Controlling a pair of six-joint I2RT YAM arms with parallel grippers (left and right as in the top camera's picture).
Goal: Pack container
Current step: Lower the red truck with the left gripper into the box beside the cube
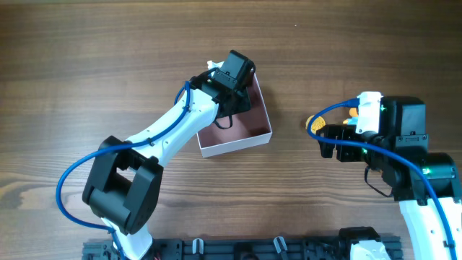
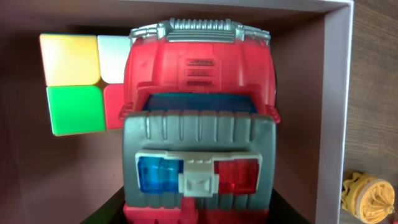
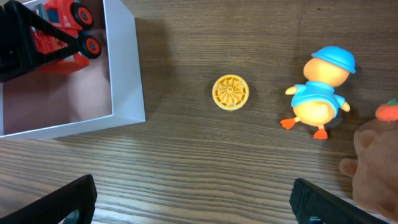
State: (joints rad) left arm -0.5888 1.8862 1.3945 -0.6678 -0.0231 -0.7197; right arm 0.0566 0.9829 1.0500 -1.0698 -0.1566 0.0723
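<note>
My left gripper should lower the truck next into the gap (image 1: 239, 97) (image 2: 202, 127) beside the colour cube, above the pink inside, and then open.
The container (image 1: 238, 144), a shallow square box with white walls and a pink inside, lies mid-table. My left gripper (image 1: 232, 74) hangs over its far corner, shut on a red and grey toy truck (image 2: 199, 93) with blue and red lights, held inside the box walls (image 2: 333, 93). A colour cube (image 2: 78, 84) lies in the box beside the truck. My right gripper (image 3: 199, 205) is open and empty above bare table, right of the box (image 3: 124, 68). A yellow wheel (image 3: 231, 92) and a duck toy (image 3: 320, 93) in blue lie ahead of it.
A brown plush (image 3: 373, 168) with an orange piece (image 3: 388, 111) lies at the right edge of the right wrist view. The yellow wheel also shows overhead (image 1: 315, 124), between the box and my right arm. The table is dark wood.
</note>
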